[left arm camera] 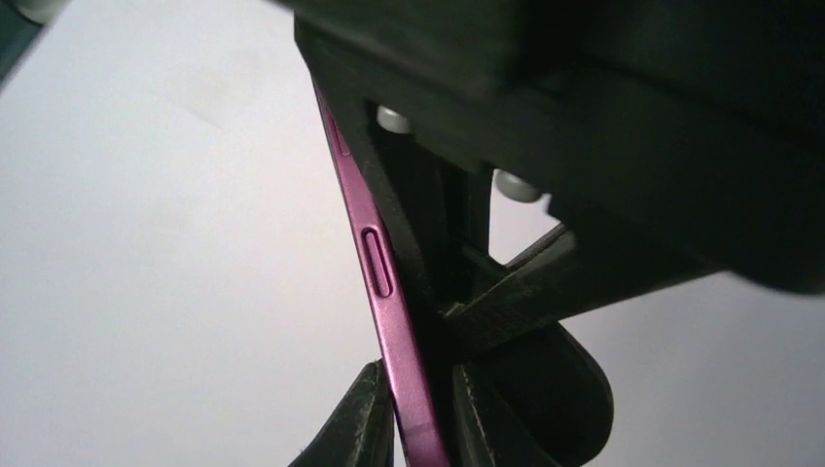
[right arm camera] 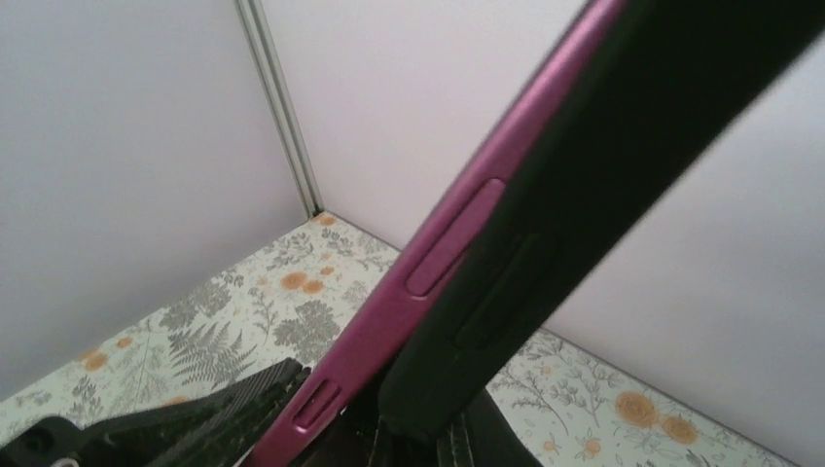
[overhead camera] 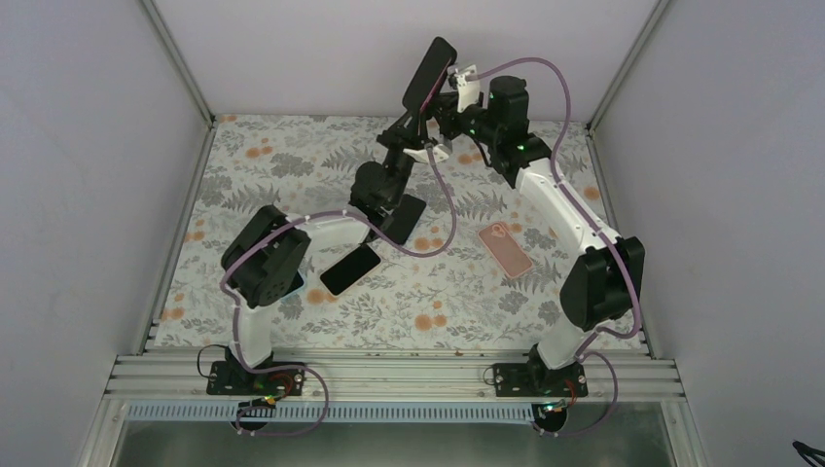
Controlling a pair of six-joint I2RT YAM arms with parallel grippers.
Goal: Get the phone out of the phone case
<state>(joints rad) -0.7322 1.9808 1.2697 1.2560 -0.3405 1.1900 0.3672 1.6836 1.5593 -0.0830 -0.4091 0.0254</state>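
Note:
My left gripper holds the phone and will bring it down to the left in the top view toward the clear floral patch point(overhead camera: 317, 197) below and release it.
A magenta phone point(overhead camera: 430, 70) in a black case is held up in the air near the back wall, tilted. In the left wrist view the phone's magenta edge point(left arm camera: 384, 292) runs between my left gripper's point(left arm camera: 423, 409) fingers, which are shut on it, with the black case point(left arm camera: 433, 243) against its right side. In the right wrist view the black case point(right arm camera: 584, 165) is peeled away from the phone's edge point(right arm camera: 428, 263). My right gripper point(right arm camera: 457, 438) is shut on the case's lower corner. In the top view my left gripper point(overhead camera: 413, 115) and right gripper point(overhead camera: 440, 97) meet at the phone's lower end.
A pink phone case point(overhead camera: 505, 249) lies flat on the floral table, right of centre. A black phone-shaped slab point(overhead camera: 350, 269) lies left of centre. Another black flat piece point(overhead camera: 407, 219) lies by the left arm. The back wall is close behind the grippers.

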